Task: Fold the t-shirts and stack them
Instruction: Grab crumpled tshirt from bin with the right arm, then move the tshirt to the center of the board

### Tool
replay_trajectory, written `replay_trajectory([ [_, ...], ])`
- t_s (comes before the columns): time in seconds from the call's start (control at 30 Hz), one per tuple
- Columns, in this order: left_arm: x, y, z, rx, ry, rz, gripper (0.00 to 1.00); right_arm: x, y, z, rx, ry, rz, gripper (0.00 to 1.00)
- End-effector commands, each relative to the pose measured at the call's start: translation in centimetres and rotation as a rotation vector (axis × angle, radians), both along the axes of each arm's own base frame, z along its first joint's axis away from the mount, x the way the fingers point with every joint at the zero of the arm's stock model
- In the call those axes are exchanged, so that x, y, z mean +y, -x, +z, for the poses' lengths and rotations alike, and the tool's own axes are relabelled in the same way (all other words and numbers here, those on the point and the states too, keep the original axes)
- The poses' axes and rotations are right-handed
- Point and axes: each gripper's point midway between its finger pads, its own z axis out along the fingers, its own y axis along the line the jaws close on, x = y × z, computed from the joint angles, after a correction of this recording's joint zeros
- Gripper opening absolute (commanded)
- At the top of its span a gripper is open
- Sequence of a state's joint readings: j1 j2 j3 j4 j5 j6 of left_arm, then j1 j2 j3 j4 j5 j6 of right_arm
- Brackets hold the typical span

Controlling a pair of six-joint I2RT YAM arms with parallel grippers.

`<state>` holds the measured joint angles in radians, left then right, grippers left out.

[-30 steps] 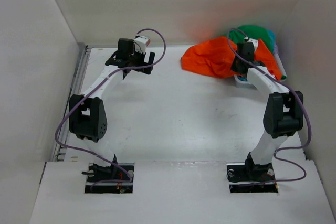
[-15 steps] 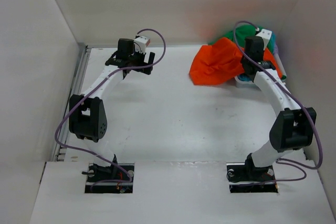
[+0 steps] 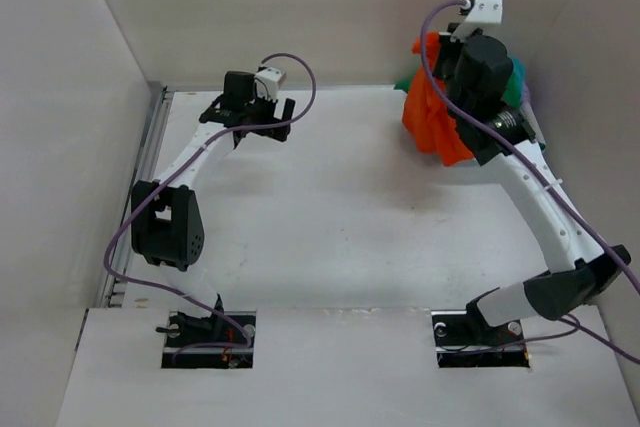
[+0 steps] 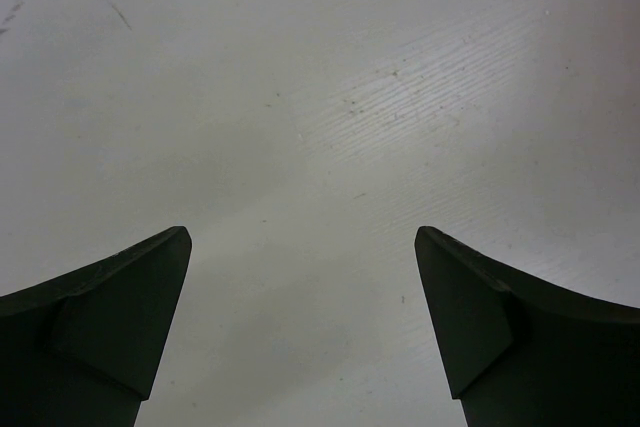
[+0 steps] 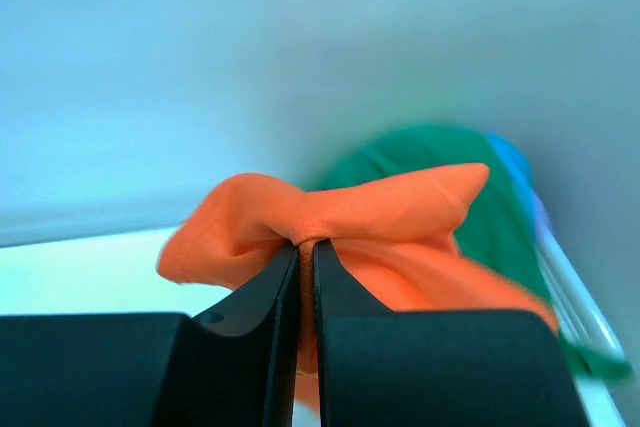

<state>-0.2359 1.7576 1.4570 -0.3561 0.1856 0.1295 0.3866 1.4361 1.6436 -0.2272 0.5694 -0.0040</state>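
Note:
Next I will carry the bright orange t-shirt with my right gripper away from the basket, to the left in the top view, then open high in the air on the way, so that it lands around the table's middle.
My right gripper (image 3: 445,59) is raised high at the back right, shut on the bright orange t-shirt (image 3: 432,117), which hangs bunched below it. In the right wrist view the fingertips (image 5: 290,259) pinch a fold of the orange t-shirt (image 5: 330,209). The dark green t-shirt (image 5: 450,147) lies behind it, with a sliver of teal t-shirt (image 5: 512,162) at its right; green also shows in the top view (image 3: 408,82). The lavender shirt is mostly hidden. My left gripper (image 3: 262,129) hovers open and empty over the bare table at the back left (image 4: 300,237).
White walls close in the table on the left, back and right. The white basket rim (image 5: 575,297) shows under the shirts at the back right corner. A metal rail (image 3: 150,147) runs along the table's left edge.
My right gripper has risen steeply with the orange t-shirt, lifting it off the pile so it hangs bunched instead of lying spread. The left arm has not moved.

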Motion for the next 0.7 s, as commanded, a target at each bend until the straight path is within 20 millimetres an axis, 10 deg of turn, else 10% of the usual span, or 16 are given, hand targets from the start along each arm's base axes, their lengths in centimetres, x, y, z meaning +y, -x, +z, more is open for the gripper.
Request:
replay_trajectory([
  [0.0,2.9,-1.6,9.1,-0.199,0.022,0.049,1.00,5.4,4.6,13.0,-0.329,0.016,0.155,0.01],
  [0.1,6.2,-2.3,12.2,-0.254,0.036,0.116,1.00,10.2,4.8,13.2,-0.346,0.020,0.257,0.02],
  [0.27,11.9,-1.8,15.0,-0.319,0.004,0.212,1.00,18.9,2.1,4.2,-0.137,0.045,0.429,0.10],
  [0.43,13.6,1.2,11.7,-0.251,-0.085,0.194,1.00,25.8,3.3,-5.9,0.187,-0.026,0.695,0.60],
  [0.67,5.9,11.0,1.6,-0.005,-0.300,-0.222,0.95,20.2,4.4,-15.3,0.428,-0.241,0.618,0.66],
])
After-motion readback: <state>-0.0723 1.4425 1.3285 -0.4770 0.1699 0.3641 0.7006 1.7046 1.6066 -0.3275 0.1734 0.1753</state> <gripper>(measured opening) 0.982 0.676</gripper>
